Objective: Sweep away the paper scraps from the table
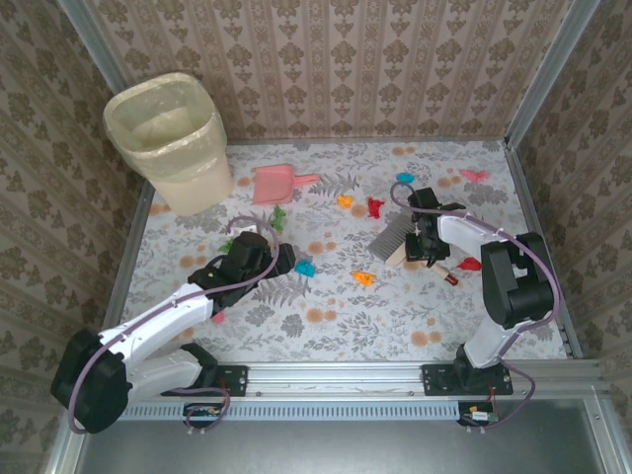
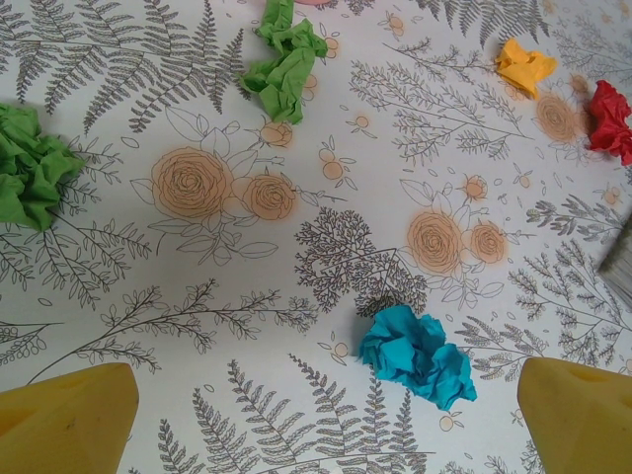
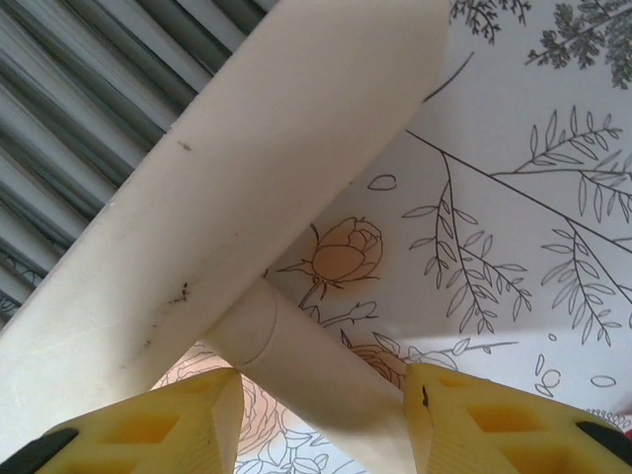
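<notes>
The handle is between the open fingers of my right gripper. Next, my right gripper will move down slightly and close its fingers around the cream handle point(image 3: 306, 360) just behind the brush's head.
Several paper scraps lie across the table point(image 1: 326, 326): orange point(image 1: 345, 200), red point(image 1: 374, 206), blue point(image 1: 404, 178), pink point(image 1: 474, 175), orange point(image 1: 362, 278), red point(image 1: 468, 265) and green point(image 1: 280, 213). My left gripper point(image 1: 280, 260) hovers open over the cloth. A crumpled blue scrap point(image 2: 415, 355) lies between and just ahead of its yellow fingers point(image 2: 69, 420), toward the right one. My right gripper point(image 3: 321, 387) is open, and its fingers straddle the round cream handle point(image 3: 306, 360) of a brush point(image 1: 393, 239) lying on the table.
A pink dustpan point(image 1: 272, 184) lies at the back, beside a lined cream waste bin point(image 1: 173, 138) in the far left corner. Green scraps point(image 2: 286, 69) point(image 2: 30, 163), an orange one point(image 2: 523, 64) and a red one point(image 2: 610, 118) lie beyond my left gripper. Patterned walls enclose the table.
</notes>
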